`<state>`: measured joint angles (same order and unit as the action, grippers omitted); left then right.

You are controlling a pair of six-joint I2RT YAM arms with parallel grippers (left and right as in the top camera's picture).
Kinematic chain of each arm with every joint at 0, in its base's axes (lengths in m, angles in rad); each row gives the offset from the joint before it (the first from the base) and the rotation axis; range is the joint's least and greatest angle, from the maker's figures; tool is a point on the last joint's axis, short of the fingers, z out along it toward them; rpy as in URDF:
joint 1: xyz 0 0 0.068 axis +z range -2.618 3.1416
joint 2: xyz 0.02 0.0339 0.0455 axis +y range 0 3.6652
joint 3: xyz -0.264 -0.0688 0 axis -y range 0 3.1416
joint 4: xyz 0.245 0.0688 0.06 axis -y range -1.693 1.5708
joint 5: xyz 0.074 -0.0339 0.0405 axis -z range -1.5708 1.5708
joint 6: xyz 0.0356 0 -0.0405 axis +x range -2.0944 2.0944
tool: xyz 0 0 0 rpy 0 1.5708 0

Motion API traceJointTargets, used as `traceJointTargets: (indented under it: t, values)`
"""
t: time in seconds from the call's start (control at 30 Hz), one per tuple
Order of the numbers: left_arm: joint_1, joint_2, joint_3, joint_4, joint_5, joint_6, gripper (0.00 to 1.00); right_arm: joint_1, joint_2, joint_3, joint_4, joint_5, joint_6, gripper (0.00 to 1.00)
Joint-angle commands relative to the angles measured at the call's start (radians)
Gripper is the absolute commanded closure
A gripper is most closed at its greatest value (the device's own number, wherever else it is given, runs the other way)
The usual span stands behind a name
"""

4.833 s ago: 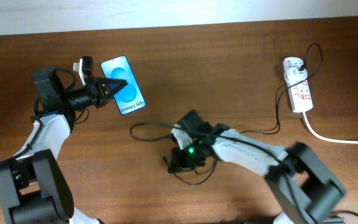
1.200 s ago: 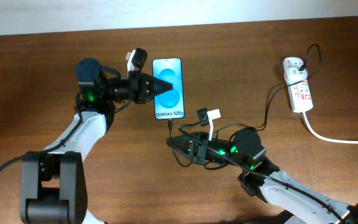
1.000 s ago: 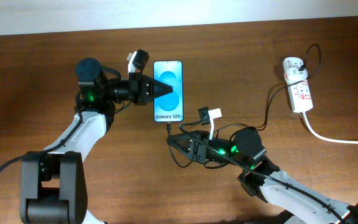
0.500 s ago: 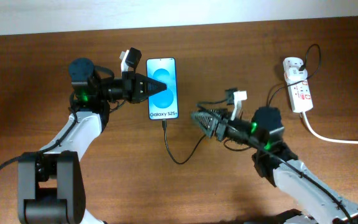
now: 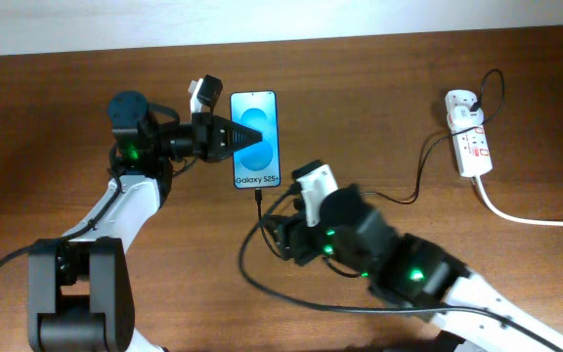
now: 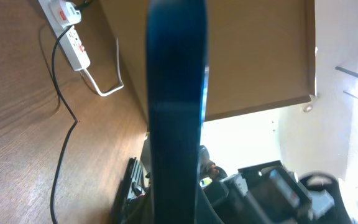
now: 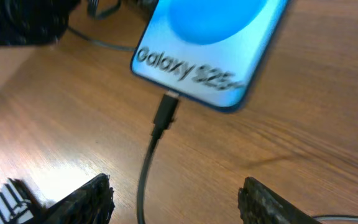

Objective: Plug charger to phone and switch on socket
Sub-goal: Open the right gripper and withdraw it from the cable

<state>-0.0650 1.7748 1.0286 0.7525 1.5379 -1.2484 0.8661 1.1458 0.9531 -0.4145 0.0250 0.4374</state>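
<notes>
The left gripper lowers the phone (image 5: pixel 262 110) down onto the bare wood below and releases it next, since the charger's plug already meets the phone's bottom edge.
The phone (image 5: pixel 262 110) shows its blue screen, and my left gripper (image 5: pixel 247 140) is shut on its left side. Seen edge-on, the phone (image 6: pixel 176 93) fills the middle of the left wrist view and hides the jaws. The charger (image 5: pixel 259 198) is a thin black cable. Its plug (image 7: pixel 165 115) meets the bottom edge of the phone (image 7: pixel 210 37) with the metal tip at the port. My right gripper (image 5: pixel 281 238) hovers just below the plug. In its wrist view the right gripper (image 7: pixel 176 190) is open, the cable lying loose between the fingers. The white socket (image 5: pixel 470 132) lies at the far right.
The charger cable loops across the wood below the phone, passes under my right arm and runs up to the socket (image 6: pixel 67 28). A thick white cord (image 5: pixel 526 217) leaves the socket toward the right edge. The table's far edge runs just behind the phone.
My right gripper has opened and let go of the charger's plug, which now stays at the phone's bottom edge. The right arm has swung over and is blurred. The left gripper shifted the phone slightly left.
</notes>
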Motion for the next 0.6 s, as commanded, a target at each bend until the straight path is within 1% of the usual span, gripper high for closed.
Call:
traceJointTargets:
  t: [0.0,0.07,0.1,0.13,0.17,0.27,0.33,0.4,0.57]
  values:
    - [0.003,-0.011,0.015,0.007,0.008,0.024,1.0,0.06,0.084,0.006,0.049,0.147,0.056,0.32]
    - [0.002,-0.011,0.015,0.007,0.007,0.024,1.0,0.074,0.133,0.006,0.094,0.164,0.09,0.33]
    - [0.002,-0.011,0.015,0.007,0.008,0.024,1.0,0.076,0.142,0.006,0.107,0.169,0.1,0.37]
    - [0.002,-0.011,0.015,0.007,0.008,0.024,1.0,0.076,0.147,0.006,0.119,0.171,0.099,0.43]
    - [0.002,-0.011,0.015,0.007,0.008,0.024,1.0,0.076,0.153,0.006,0.132,0.171,0.099,0.53]
    - [0.002,-0.011,0.015,0.007,0.008,0.024,1.0,0.076,0.153,0.006,0.154,0.171,0.103,0.78]
    - [0.002,-0.011,0.015,0.007,0.011,0.024,1.0,0.076,0.153,0.006,0.173,0.171,0.103,0.91]
    - [0.001,-0.011,0.015,0.007,0.016,0.024,1.0,0.076,0.159,0.006,0.195,0.171,0.103,0.96]
    - [-0.041,-0.011,0.014,0.007,0.035,0.034,1.0,0.055,0.192,0.006,0.277,0.183,0.102,0.96]
